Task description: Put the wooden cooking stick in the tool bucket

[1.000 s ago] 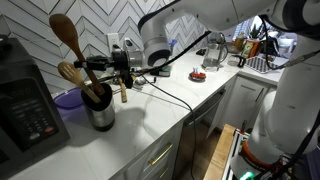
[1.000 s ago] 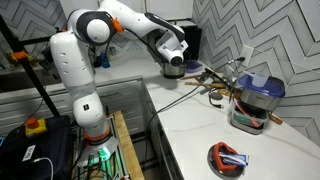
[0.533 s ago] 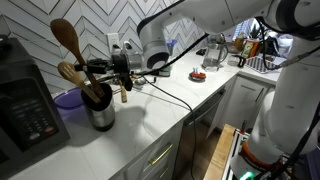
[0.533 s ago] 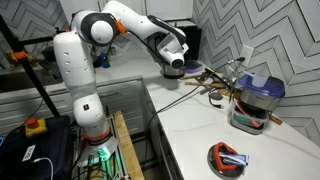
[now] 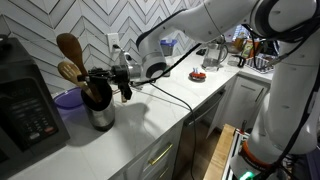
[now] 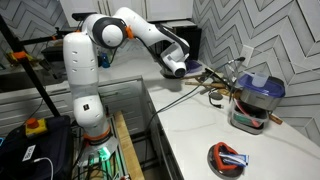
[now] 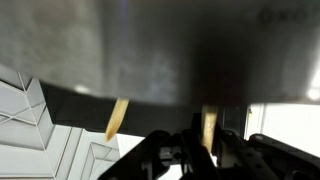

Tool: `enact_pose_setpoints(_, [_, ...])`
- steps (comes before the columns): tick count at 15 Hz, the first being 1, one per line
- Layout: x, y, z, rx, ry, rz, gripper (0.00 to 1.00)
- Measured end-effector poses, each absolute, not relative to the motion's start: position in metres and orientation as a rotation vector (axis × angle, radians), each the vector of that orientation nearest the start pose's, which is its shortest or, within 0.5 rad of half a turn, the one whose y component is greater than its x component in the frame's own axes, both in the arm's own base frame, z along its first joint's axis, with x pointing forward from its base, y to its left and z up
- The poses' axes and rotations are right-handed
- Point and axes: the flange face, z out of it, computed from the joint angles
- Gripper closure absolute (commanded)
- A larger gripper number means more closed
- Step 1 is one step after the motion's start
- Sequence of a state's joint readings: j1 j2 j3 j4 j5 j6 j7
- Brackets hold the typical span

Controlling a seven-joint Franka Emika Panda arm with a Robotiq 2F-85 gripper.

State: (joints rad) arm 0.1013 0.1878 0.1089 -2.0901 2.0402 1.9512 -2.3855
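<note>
I will lower my gripper toward the bucket's opening (image 5: 98,97) next and then release the stick's handle there, because the stick's oval head is still high above the bucket.
The wooden cooking stick (image 5: 70,48) stands slanted, with its oval head up and to the left above the tool bucket (image 5: 101,115). Its handle runs down towards the bucket's mouth. My gripper (image 5: 100,78) reaches in from the right, just above the bucket, and is shut on the handle. In the wrist view the handle (image 7: 208,122) sits between the dark fingers of my gripper (image 7: 205,150), under a broad dark grey surface. The gripper (image 6: 192,72) also shows in an exterior view, among the wooden handles. The stick's lower end is hidden.
A paler wooden spoon (image 5: 68,72) stands in the bucket. A second wooden piece (image 7: 117,118) shows left of my fingers. A black appliance (image 5: 25,105) stands to the left and a purple bowl (image 5: 68,100) behind the bucket. Cables (image 5: 165,95) cross the white counter. A red item (image 6: 228,157) lies near the edge.
My gripper has moved down and closer to the bucket with the stick in it. The stick's head now sits lower above the bucket.
</note>
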Motion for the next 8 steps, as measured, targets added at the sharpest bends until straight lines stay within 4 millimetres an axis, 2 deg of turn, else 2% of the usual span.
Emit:
enact_pose_setpoints(4, [0.577,0.177,0.368,-1.426,-0.917,-1.513,0.98])
enact_pose_setpoints(8, [0.580,0.178,0.359,-1.427,-0.908,-1.501,0.98])
